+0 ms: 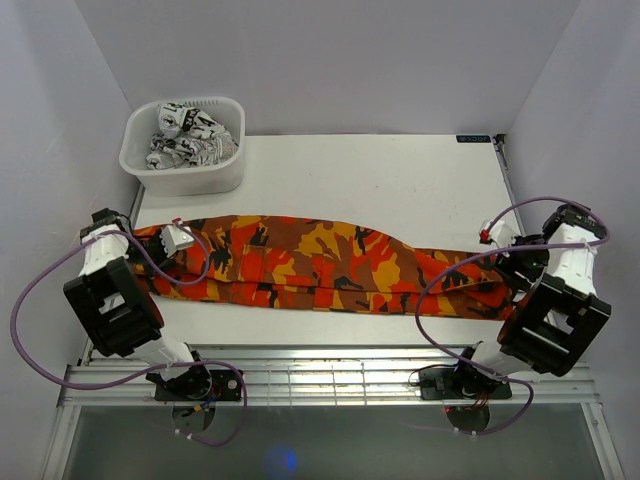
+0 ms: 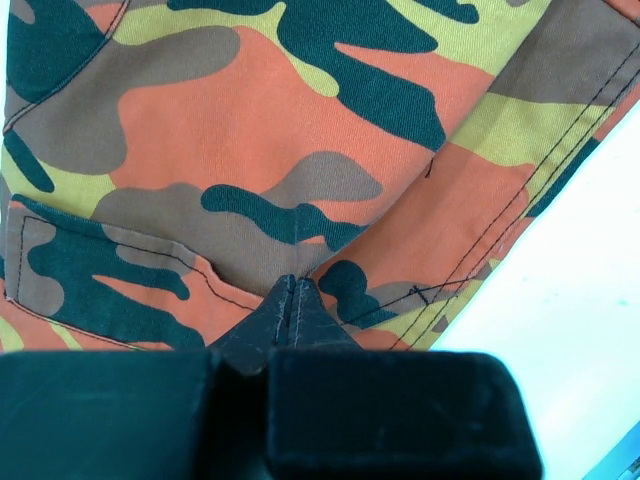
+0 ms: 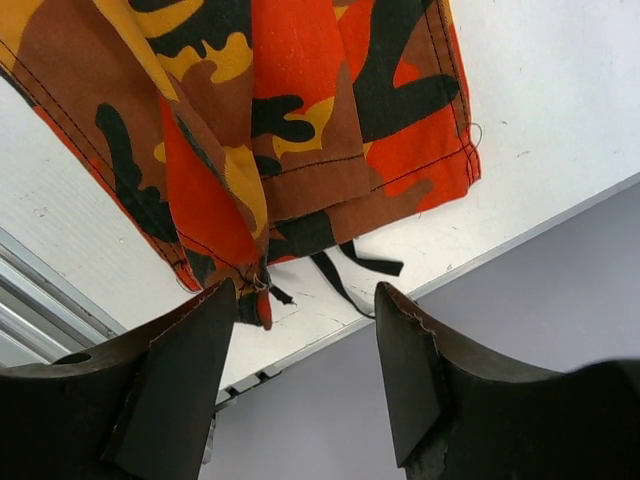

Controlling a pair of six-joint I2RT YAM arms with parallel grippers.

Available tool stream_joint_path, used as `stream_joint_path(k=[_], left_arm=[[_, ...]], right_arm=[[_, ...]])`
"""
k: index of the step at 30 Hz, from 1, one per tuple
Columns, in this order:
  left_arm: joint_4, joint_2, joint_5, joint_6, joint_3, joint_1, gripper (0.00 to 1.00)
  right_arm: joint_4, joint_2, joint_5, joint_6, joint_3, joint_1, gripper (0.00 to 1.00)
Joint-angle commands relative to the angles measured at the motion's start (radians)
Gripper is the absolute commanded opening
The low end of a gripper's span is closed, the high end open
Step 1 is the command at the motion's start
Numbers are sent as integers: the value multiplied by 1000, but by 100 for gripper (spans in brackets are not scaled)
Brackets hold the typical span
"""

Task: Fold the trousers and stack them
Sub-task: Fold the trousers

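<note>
I will lower my right gripper, toward the left in the wrist view, onto the raised fold's cuff end (image 1: 502, 281) (image 3: 259, 252), because it is below the gripper's fingers on that side.
The trousers (image 1: 310, 265) lie stretched across the table in orange, red, brown and black camouflage, folded lengthwise. My left gripper (image 1: 175, 240) is at their left end. In the left wrist view its fingertips are pressed together (image 2: 292, 285) on a small pucker of the trousers (image 2: 280, 130) beside a pocket flap. My right gripper (image 1: 505, 265) is at the right end. In the right wrist view it stands open (image 3: 305, 290) just above the leg hems (image 3: 300, 120), with nothing between its fingers. A black drawstring (image 3: 345, 275) trails from the cuffs onto the table.
A white basket (image 1: 225, 170) holding black-and-white patterned cloth (image 1: 190, 135) stands at the back left corner. Bare white table (image 1: 400, 190) lies behind the trousers. The table's right edge (image 3: 440, 275) and a grey wall are close to the cuffs.
</note>
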Motion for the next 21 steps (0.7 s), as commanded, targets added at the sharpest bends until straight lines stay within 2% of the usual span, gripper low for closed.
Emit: stream_joint_path(k=[1,6,10,13,14,15,16,18,19,21], left_arm=[[-31,-9,56,-8,6,-5,0],[-31,-3,51,-22,6,-5,0],[-37,6,60,-30,12,-3,0],[-62,25,71,-54,35,-5,0],[-68,28,79,-65,43,-3,0],[-74,35,82,-80,58,-3,0],[-79,38,86,-106,64,-3,0],[-85,43,91,-144,92,-3,0],[-88,46,94,-180,104,-3,0],[-109,66,115,-206,150,9,0]], right_arm=[[19,-33,-50,-14,-17,39,64],[34,-1,33,16,-39,100,67],[73,12,101,2,-62,103,71],[128,13,153,-26,-118,103,70],[148,12,179,-45,-138,105,67],[180,12,194,-53,-157,113,59],[194,10,220,-61,-186,116,40],[215,2,229,-66,-194,119,21],[226,-2,230,-66,-166,119,8],[225,-11,202,-35,-108,117,8]])
